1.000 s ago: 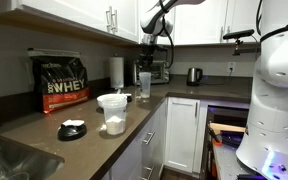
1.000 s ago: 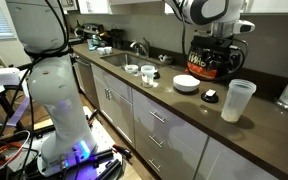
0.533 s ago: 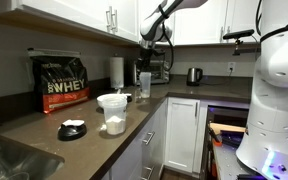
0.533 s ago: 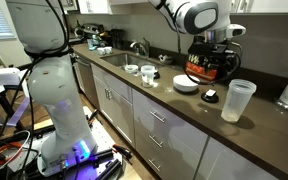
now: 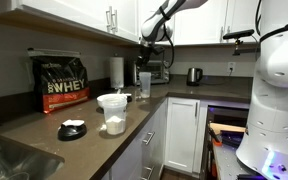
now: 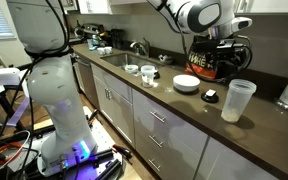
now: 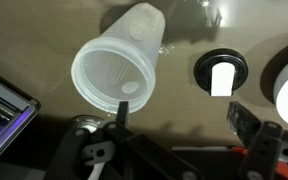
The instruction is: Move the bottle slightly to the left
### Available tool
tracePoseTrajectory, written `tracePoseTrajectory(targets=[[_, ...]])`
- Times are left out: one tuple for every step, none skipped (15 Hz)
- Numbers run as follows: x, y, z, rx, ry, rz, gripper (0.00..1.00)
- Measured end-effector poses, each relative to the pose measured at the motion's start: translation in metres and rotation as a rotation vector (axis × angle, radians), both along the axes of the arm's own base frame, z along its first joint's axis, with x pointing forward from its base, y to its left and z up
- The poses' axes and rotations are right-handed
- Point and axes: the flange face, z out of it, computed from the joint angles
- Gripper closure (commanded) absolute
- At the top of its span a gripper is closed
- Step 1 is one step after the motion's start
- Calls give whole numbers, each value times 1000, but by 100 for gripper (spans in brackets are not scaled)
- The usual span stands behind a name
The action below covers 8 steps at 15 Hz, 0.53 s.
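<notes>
The gripper lowers its fingers next, one inside and one outside the translucent jug's rim by the black lid below, since the jug's opening is clear.
The bottle (image 5: 144, 83) is a slim greyish-clear cylinder standing on the dark counter in front of the toaster oven. It shows in the wrist view. My gripper (image 5: 150, 60) hangs open and empty well above the counter, and also shows in an exterior view (image 6: 222, 55). In the wrist view its two fingers (image 7: 181, 115) are spread wide over bare counter, between the translucent bottle and a black lid (image 7: 221, 75).
The measuring jug (image 5: 112, 110) (image 6: 237, 100) stands near the counter's front edge. Beside it lie the black lid (image 5: 72, 128) (image 6: 211, 96) and a white bowl (image 6: 187, 84). A black whey bag (image 5: 62, 82) stands at the wall. A kettle (image 5: 194, 75) is on the far counter.
My gripper has shifted slightly sideways above the counter and stays open. Nothing on the counter has moved.
</notes>
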Motion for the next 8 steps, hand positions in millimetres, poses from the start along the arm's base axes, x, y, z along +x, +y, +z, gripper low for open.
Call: tracePoseTrajectory(targets=[[1, -4, 0, -1, 2, -5, 0], [2, -7, -3, 1, 7, -12, 0], [4, -11, -6, 7, 16, -21, 0], [5, -16, -10, 17, 27, -32, 0], [7, -19, -15, 29, 40, -43, 0], [8, -22, -19, 42, 54, -53, 5], [10, -25, -22, 53, 68, -62, 7], [12, -28, -25, 64, 80, -69, 5]])
